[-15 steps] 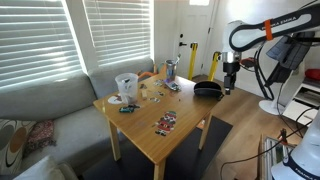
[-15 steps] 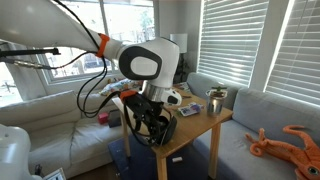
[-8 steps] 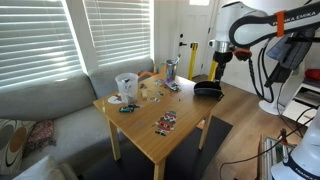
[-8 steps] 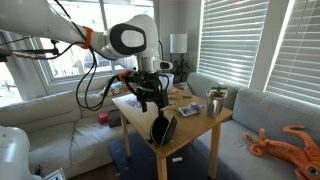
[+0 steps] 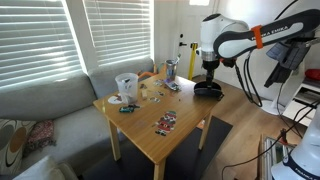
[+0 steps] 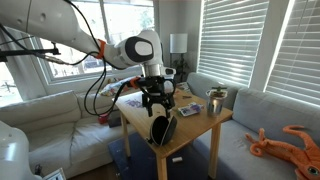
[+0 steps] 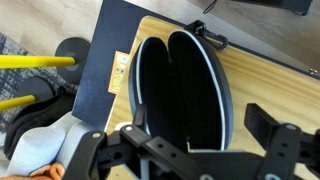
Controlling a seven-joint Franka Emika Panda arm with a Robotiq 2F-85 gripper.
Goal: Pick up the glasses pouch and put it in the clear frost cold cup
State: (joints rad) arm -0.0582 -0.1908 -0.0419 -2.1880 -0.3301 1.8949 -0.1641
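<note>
My gripper turns and lowers onto the pouch's thin side (image 7: pixel 222 98) toward the right in the wrist view next, since the pouch's pale rim stands between the open fingers.
The glasses pouch (image 5: pixel 207 90) is a black oval case with a pale rim, lying at the table's corner. It also shows in an exterior view (image 6: pixel 163 130) and fills the wrist view (image 7: pixel 180 85). My gripper (image 5: pixel 209 70) hangs just above the pouch, open and empty. It is seen above the corner in an exterior view (image 6: pixel 158 100). In the wrist view my gripper (image 7: pixel 200 135) has its jaws spread on either side of the pouch, not touching it. The frosted cup (image 5: pixel 126 84) stands at the far side of the table, near the sofa.
A slim grey holder with sticks (image 5: pixel 171 70), small colourful packets (image 5: pixel 166 122) and other small items lie on the wooden table (image 5: pixel 185 110). A grey sofa (image 5: pixel 50 105) is behind it. A dark rug (image 7: pixel 100 70) and yellow-legged stand (image 7: pixel 35 62) lie below the table edge.
My arm has swung in from beside the table corner to over the pouch, and the gripper has risen a little. The pouch has not moved.
</note>
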